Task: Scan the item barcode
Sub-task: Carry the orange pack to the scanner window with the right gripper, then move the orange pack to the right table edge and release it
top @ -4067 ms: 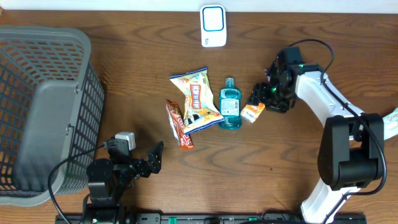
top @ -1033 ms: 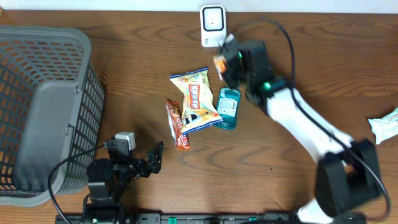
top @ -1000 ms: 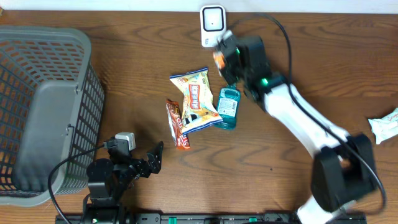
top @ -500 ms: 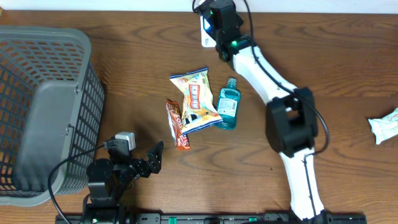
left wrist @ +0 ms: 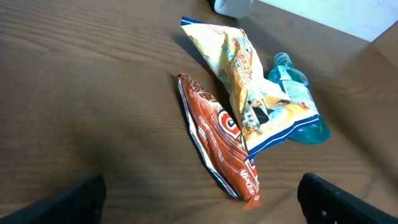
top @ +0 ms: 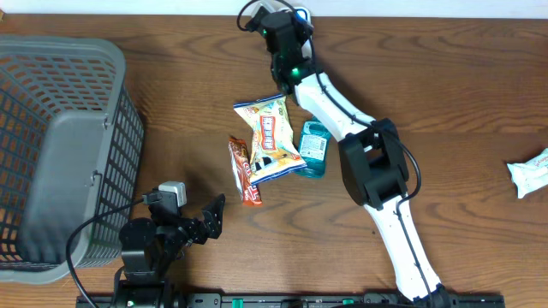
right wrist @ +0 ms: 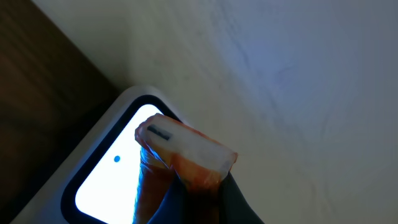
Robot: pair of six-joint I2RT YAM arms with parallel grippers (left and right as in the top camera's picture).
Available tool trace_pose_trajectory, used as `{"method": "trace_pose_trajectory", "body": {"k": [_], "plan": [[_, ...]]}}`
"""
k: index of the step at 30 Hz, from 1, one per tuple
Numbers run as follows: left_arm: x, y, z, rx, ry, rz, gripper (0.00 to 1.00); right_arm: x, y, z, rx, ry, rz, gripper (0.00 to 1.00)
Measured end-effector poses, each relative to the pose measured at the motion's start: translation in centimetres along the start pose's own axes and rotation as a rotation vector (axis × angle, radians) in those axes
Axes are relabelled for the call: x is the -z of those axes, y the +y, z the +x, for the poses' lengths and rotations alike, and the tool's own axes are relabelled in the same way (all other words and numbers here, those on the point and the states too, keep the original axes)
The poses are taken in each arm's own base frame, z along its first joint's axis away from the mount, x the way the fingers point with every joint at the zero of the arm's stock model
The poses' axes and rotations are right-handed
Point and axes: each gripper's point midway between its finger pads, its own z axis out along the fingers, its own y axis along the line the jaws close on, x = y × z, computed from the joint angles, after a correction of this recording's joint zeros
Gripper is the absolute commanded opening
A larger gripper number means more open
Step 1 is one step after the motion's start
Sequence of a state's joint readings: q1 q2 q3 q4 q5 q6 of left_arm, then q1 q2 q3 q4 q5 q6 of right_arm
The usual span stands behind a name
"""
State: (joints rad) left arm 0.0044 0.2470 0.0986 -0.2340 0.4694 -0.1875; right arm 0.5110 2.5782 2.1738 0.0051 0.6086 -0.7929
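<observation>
I will carry the item to the bare tabletop (top: pixel 515 115) beside the white packet, to the right of my right gripper in the overhead view, and let go of it there.
My right gripper (right wrist: pixel 205 198) is shut on a small orange and white packet (right wrist: pixel 186 152), the item, whose white end sticks up past the dark fingers. The packet hangs right in front of the scanner (right wrist: pixel 102 180), a white unit with a lit window and a blue dot. From overhead, the right gripper (top: pixel 284 26) sits at the table's far edge and covers most of the scanner (top: pixel 301 11). No barcode can be made out. My left gripper (top: pixel 214 214) rests open near the front edge, nothing between its fingers (left wrist: pixel 68 200).
A yellow snack bag (top: pixel 270 137), a red-brown wrapper (top: pixel 244 171) and a blue bottle (top: pixel 314 150) lie mid-table. A grey mesh basket (top: pixel 60 154) fills the left side. A white packet (top: pixel 529 174) lies at the right edge. A pale wall runs behind the scanner.
My right arm has carried the packet from beside the bottle up to the scanner and on to the left across its face. The left arm has not moved.
</observation>
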Motion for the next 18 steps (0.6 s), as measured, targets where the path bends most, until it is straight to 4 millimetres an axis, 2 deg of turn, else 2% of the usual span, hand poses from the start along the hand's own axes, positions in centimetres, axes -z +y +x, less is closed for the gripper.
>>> {"method": "trace_pose_trajectory", "body": {"k": [2, 5, 6, 8, 9, 13, 15, 16, 18], "plan": [[0.0, 0.0, 0.0, 0.0, 0.0, 0.0, 0.98, 0.3, -0.8, -0.2, -0.004, 0.021, 0.034, 0.01], [0.0, 0.0, 0.0, 0.0, 0.0, 0.0, 0.98, 0.9, -2.9, 0.1, -0.001, 0.087, 0.1, 0.01], [0.0, 0.0, 0.0, 0.0, 0.0, 0.0, 0.98, 1.1, -4.1, 0.4, 0.0, 0.124, 0.132, 0.01], [0.0, 0.0, 0.0, 0.0, 0.0, 0.0, 0.98, 1.3, -5.0, 0.8, 0.0, 0.158, 0.161, 0.01], [0.0, 0.0, 0.0, 0.0, 0.0, 0.0, 0.99, 1.4, -6.3, 1.7, -0.001, 0.204, 0.201, 0.01], [0.0, 0.0, 0.0, 0.0, 0.0, 0.0, 0.98, 1.2, -8.5, 7.2, 0.046, 0.407, 0.254, 0.01], [0.0, 0.0, 0.0, 0.0, 0.0, 0.0, 0.98, 1.0, -9.4, 12.3, 0.083, 0.557, 0.239, 0.01], [0.0, 0.0, 0.0, 0.0, 0.0, 0.0, 0.99, 1.0, -10.0, 14.1, 0.091, 0.607, 0.236, 0.01], [0.0, 0.0, 0.0, 0.0, 0.0, 0.0, 0.98, 1.2, -11.4, 19.7, 0.083, 0.747, 0.227, 0.01]]}}
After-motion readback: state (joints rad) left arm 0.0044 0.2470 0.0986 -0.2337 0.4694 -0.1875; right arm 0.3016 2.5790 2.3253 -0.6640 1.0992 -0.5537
